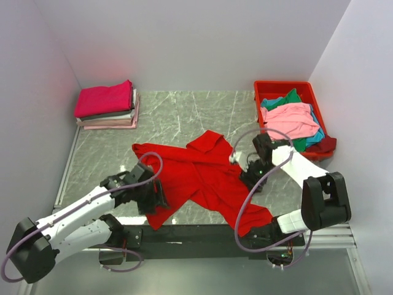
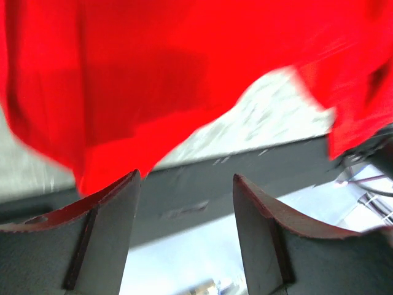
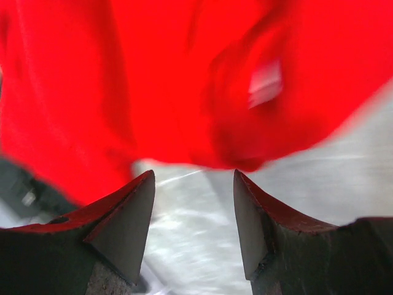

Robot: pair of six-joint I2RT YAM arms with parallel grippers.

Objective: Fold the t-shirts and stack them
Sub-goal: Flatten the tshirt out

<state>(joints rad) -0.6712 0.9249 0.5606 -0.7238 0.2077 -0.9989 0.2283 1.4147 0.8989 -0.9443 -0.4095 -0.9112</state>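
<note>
My right gripper moves back toward the front bar and down onto the red shirt's edge beside the shirt's hanging part next, as table shows between its fingertips.
A large bright red t-shirt (image 1: 202, 175) lies crumpled across the middle of the table, one part hanging over the near edge. My left gripper (image 1: 155, 195) stands open at the shirt's lower left edge; in the left wrist view the red cloth (image 2: 153, 80) lies just beyond the fingertips (image 2: 126, 190), nothing between them. My right gripper (image 1: 245, 175) stands open at the shirt's right side; the red cloth (image 3: 184, 80) fills the right wrist view ahead of its bare fingertips (image 3: 144, 190). A folded stack of t-shirts (image 1: 107, 106), magenta on top, sits at the back left.
A red plastic bin (image 1: 288, 117) at the back right holds several loose shirts, pink (image 1: 291, 120), green and teal among them. White walls close the back and both sides. The dark front rail (image 1: 196, 233) runs along the near table edge.
</note>
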